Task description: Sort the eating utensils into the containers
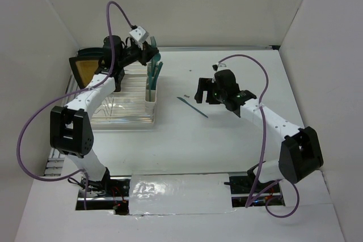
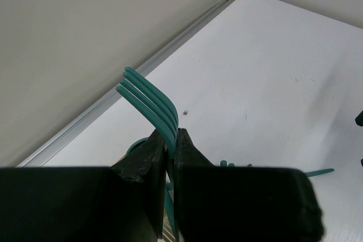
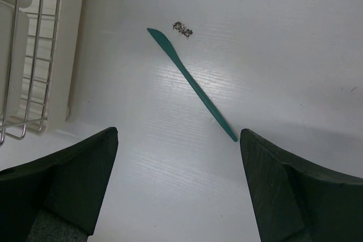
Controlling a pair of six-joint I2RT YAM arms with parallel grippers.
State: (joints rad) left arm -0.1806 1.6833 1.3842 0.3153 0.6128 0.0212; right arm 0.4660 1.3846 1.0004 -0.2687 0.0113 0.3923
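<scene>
The left gripper rises, shifts outward, then lowers to release the teal fork there next, since other teal utensils already stand in the container's far end.
My left gripper [image 1: 150, 52] is shut on a teal fork [image 2: 148, 101], whose tines stick up past the fingertips in the left wrist view. It holds the fork above the cream-white container [image 1: 151, 105] at the right side of the dish rack [image 1: 119, 103]. Several teal utensils [image 1: 153, 76] stand in that container, and their tips show in the left wrist view [image 2: 224, 164]. A teal knife [image 1: 191, 106] lies flat on the table; it also shows in the right wrist view [image 3: 190, 80]. My right gripper [image 3: 178, 134] is open and empty above the knife [image 1: 202, 92]. A second container shows in the right wrist view.
A black-rimmed yellow plate [image 1: 85, 69] stands at the rack's far left. The rack's wire edge shows in the right wrist view [image 3: 31, 55]. A small dark speck [image 3: 182, 28] lies by the knife's blade. White walls enclose the table on three sides.
</scene>
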